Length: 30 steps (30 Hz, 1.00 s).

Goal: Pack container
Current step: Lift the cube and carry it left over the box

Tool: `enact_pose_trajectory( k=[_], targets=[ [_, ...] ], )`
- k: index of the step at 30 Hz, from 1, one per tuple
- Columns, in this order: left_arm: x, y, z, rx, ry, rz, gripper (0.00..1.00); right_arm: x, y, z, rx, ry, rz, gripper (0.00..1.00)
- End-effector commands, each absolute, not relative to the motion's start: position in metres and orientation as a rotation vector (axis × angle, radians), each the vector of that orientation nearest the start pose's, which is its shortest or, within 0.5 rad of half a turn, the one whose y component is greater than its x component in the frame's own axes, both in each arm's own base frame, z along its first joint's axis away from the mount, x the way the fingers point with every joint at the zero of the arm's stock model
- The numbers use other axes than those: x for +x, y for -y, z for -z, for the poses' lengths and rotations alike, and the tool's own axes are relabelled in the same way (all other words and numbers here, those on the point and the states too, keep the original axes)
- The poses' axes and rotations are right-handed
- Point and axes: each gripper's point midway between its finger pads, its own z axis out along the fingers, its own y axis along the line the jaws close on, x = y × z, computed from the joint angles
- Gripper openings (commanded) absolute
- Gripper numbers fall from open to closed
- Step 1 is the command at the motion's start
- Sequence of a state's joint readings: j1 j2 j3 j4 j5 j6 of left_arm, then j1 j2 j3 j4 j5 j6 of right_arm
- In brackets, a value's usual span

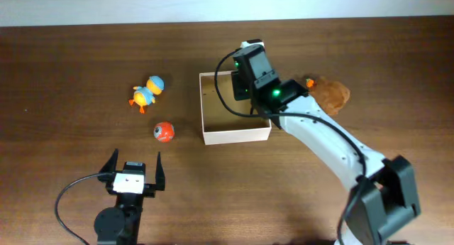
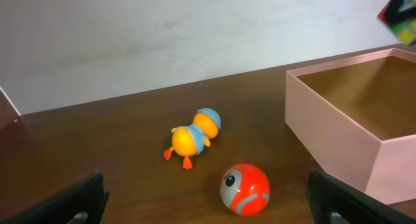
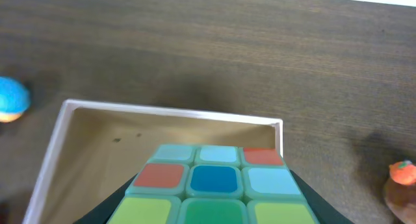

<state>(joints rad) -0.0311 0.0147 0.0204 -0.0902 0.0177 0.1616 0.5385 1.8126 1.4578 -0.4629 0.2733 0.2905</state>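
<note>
My right gripper is to lower the puzzle cube (image 3: 214, 182) next into the container's far corner on the brown plush's side. Then it needs to open.
The container (image 1: 237, 135) is a shallow square box with cream walls and a tan floor, at the table's middle; it also shows in the left wrist view (image 2: 338, 146) and the right wrist view (image 3: 169, 112). My right gripper (image 1: 248, 66) hovers over the container's far right part, shut on a multicoloured puzzle cube (image 3: 214, 182); its dark fingers (image 3: 309, 198) flank the cube. The cube is hidden under the arm in the overhead view. My left gripper (image 1: 135, 163) stands open near the front edge, its fingers (image 2: 344, 198) wide apart and holding nothing.
An orange and blue duck toy (image 1: 147, 93) lies left of the container. A red ball with a face (image 1: 164, 131) sits in front of it, just ahead of the left gripper (image 2: 208, 208). A brown plush (image 1: 328, 93) lies right of the container.
</note>
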Motion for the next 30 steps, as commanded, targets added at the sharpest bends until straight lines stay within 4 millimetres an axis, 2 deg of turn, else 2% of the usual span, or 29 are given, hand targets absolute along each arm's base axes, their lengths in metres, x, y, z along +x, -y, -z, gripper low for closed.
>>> enact_pose_trajectory(
  k=[1, 9, 18, 28, 30],
  targets=[
    [0.245, 0.010, -0.157, 0.177, -1.645, -0.100, 0.99, 0.464, -0.211, -0.167, -0.079, -2.311, -0.031, 0.39],
    [0.245, 0.010, -0.157, 0.177, -1.645, -0.100, 0.99, 0.470, -0.213, -0.134, -0.053, -2.355, -0.002, 0.40],
    [0.245, 0.010, -0.157, 0.177, -1.645, -0.100, 0.99, 0.473, -0.202, -0.103, 0.045, -2.409, 0.028, 0.40],
    [0.245, 0.010, -0.157, 0.177, -1.645, -0.100, 0.99, 0.481, -0.189, -0.103, 0.091, -2.402, 0.034, 0.40],
    [0.245, 0.010, -0.157, 0.177, -1.645, -0.100, 0.99, 0.483, -0.187, -0.104, 0.097, -2.395, 0.030, 0.43]
  ],
)
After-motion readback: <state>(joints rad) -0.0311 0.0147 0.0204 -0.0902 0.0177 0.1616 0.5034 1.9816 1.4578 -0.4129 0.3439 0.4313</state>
